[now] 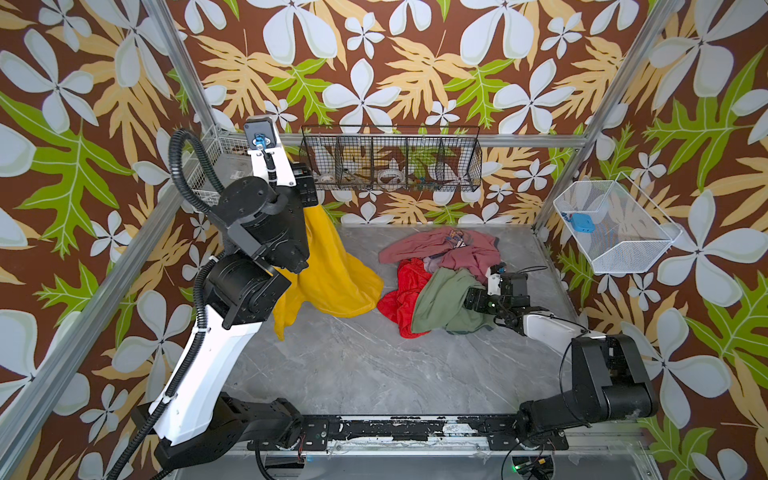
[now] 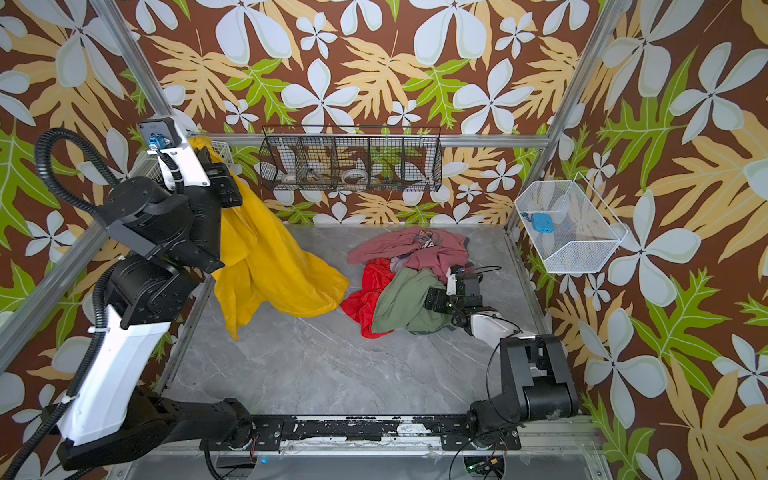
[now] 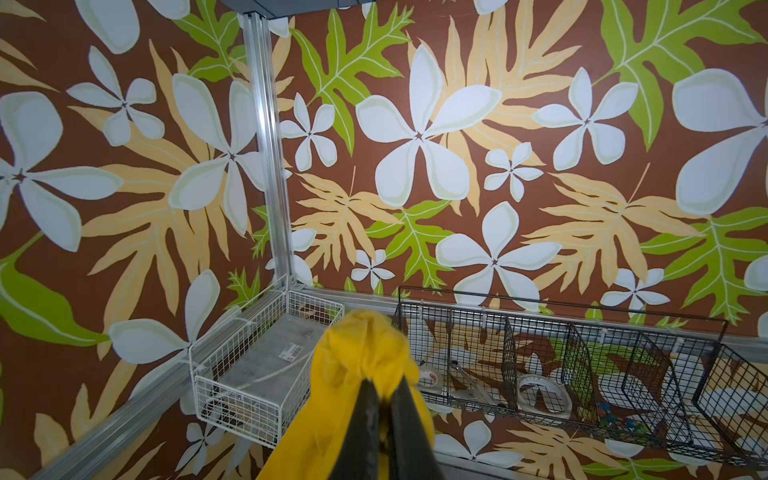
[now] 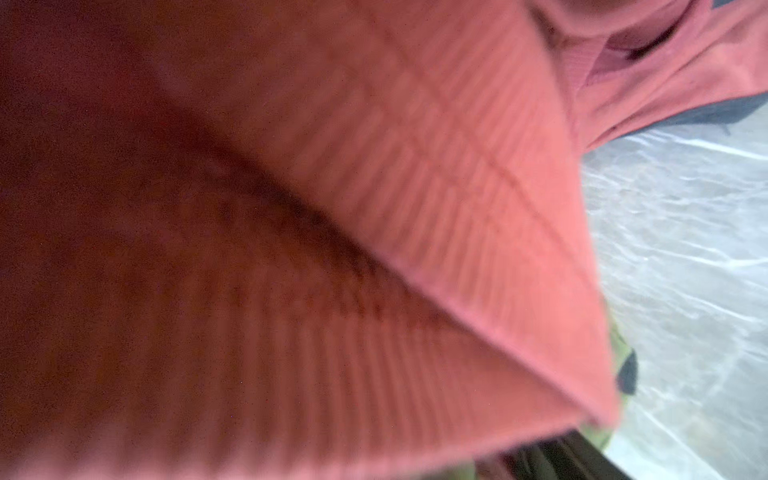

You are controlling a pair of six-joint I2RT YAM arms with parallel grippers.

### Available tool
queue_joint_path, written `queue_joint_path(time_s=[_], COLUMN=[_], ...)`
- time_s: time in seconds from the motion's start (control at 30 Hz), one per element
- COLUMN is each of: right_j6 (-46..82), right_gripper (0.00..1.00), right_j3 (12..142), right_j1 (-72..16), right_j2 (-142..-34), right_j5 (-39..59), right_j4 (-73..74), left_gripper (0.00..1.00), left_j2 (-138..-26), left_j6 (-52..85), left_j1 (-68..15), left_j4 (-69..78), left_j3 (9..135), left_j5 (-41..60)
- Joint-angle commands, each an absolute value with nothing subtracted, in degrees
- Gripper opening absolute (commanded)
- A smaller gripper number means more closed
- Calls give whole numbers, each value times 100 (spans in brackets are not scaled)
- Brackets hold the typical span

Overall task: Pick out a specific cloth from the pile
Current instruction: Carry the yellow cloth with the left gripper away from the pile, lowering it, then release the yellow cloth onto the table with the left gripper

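Next I will move my left gripper down, tipping its fingers downward, and release the fold atop the mustard-yellow cloth's trailing end (image 1: pixel 332 294), since that lies on the tabletop below the gripper.
The mustard-yellow cloth (image 1: pixel 332 274) (image 2: pixel 266 257) hangs from my left gripper (image 3: pixel 384 395), which is shut on a bunched fold of it (image 3: pixel 357 357). The gripper is raised high at the back left, and the cloth's lower end trails on the table left of the pile. The pile (image 1: pixel 440 282) (image 2: pixel 407 274) holds a dusty pink cloth (image 1: pixel 440 247), a bright red one (image 1: pixel 405 291) and a sage-green one (image 1: pixel 444 303). My right gripper (image 1: pixel 473 297) (image 2: pixel 434 299) sits low at the pile's right edge against the green cloth, jaws wide. Pink fabric (image 4: pixel 332 208) covers its wrist view and hides the fingers.
A black wire basket (image 1: pixel 390 166) with tape rolls hangs on the back wall. A white wire basket (image 1: pixel 615 228) holding a blue item (image 1: pixel 579 222) hangs on the right wall. Another white basket (image 3: pixel 257 374) sits in the back left corner. Bare grey marble table (image 1: pixel 374 365) lies in front.
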State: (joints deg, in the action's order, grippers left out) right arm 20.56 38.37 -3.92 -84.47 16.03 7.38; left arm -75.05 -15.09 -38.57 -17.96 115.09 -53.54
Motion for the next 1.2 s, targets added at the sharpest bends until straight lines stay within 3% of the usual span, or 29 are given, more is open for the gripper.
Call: queue_joint_path(time_s=[0.0,0.33,0.63,0.77,0.97,1.17], right_j6=[1978,1961,1872,1854,1881,1754], right_gripper=[90,89,88,88,88,87], right_j3=[3884,3937,3893,3828,3869,3918], right_j1=[-395,-397,-400,-400,-412,-409], right_j2=[-8416,-8421,-8280,-8218,-8288,-8267], right_j5=[1416,1375,1233,1195,1308,1318], right_j4=[574,477,305,291,299,194], left_gripper=[0,0,0,0,0,0], left_j2=[-7479,-7586,-8015,-7599,-6598,-5783], left_j6=[-1588,-791,841,1612,2726,3571], left_j1=[-3746,-3454,-3454,-3454,-3421,-2582], left_j4=[-1860,-2604,-2972,-2841,-2663,-2416], left_j3=[11510,10514,9427,8717,7212,5439], left_j5=[-5697,-5021,-3316,-2868,-3085,-2379])
